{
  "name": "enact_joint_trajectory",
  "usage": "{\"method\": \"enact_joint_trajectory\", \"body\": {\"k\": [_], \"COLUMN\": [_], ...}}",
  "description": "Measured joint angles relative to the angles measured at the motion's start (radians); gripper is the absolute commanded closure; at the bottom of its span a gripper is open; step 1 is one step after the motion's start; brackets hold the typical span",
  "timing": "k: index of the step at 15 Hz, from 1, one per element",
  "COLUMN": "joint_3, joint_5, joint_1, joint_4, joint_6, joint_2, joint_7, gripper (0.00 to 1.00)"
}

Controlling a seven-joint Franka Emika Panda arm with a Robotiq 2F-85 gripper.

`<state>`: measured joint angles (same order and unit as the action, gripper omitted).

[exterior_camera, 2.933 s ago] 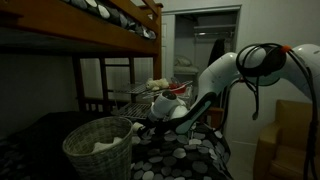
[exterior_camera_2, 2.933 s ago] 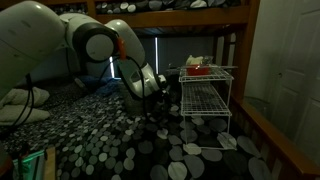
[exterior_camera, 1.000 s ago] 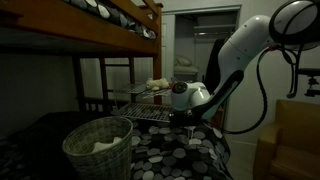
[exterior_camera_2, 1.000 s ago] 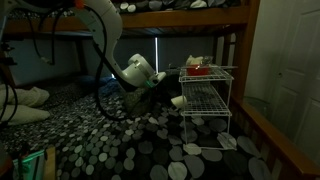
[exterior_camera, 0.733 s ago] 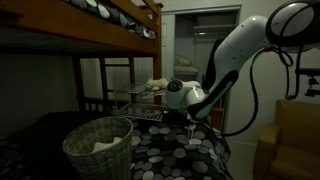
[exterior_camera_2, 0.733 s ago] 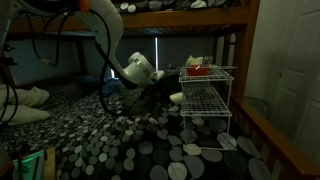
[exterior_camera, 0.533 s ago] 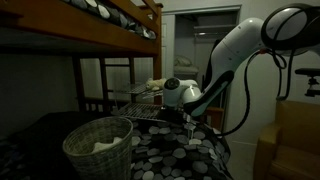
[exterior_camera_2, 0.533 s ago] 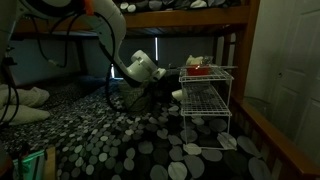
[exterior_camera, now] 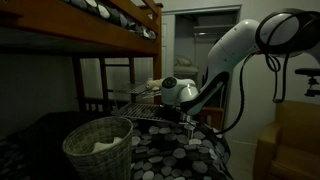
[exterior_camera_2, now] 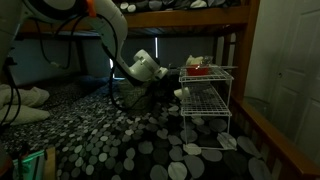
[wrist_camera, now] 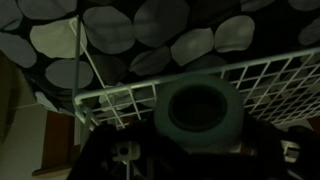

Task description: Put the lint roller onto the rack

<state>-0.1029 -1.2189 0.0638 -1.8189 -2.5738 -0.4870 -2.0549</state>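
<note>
I need to move the roller outward and a little down with my gripper, onto the rack's middle shelf (exterior_camera_2: 193, 103) (wrist_camera: 142, 98), because the roller is still at the rack's edge.
The lint roller (exterior_camera_2: 181, 94) is a pale roll; in the wrist view it shows end-on as a grey-green ring (wrist_camera: 200, 106). My gripper (exterior_camera_2: 175, 92) is shut on it and holds it at the side edge of the silvery wire rack (exterior_camera_2: 206, 102), about level with its middle shelf. In the wrist view the gripper (wrist_camera: 203, 150) is dark, and the rack's grid (wrist_camera: 275, 72) lies right behind the roll. In an exterior view the gripper (exterior_camera: 160, 92) is by the rack (exterior_camera: 138, 98); the roller is not clear there.
A red item (exterior_camera_2: 198, 70) and pale things lie on the rack's top shelf. A round woven basket (exterior_camera: 98, 146) stands on the spotted bedcover (exterior_camera_2: 130, 145). The wooden bunk frame (exterior_camera: 125, 28) hangs overhead. A tan armchair (exterior_camera: 292, 130) and a door (exterior_camera_2: 296, 60) are beside the bed.
My arm has carried the lint roller up and across the bed towards the rack. The roll now sits at the rack's edge.
</note>
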Motion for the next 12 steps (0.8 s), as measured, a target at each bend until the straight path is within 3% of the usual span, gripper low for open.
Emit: {"method": "enact_joint_trajectory", "body": {"k": [4,12], "joint_3": [0.033,0.067], "joint_5": [0.042,0.244], "joint_1": [0.008,0.015], "joint_4": [0.053,0.187], "joint_6": [-0.011,-0.069], "joint_2": [-0.021,-0.158], "joint_7": [-0.005,0.095], "gripper": [0.57,0.57]}}
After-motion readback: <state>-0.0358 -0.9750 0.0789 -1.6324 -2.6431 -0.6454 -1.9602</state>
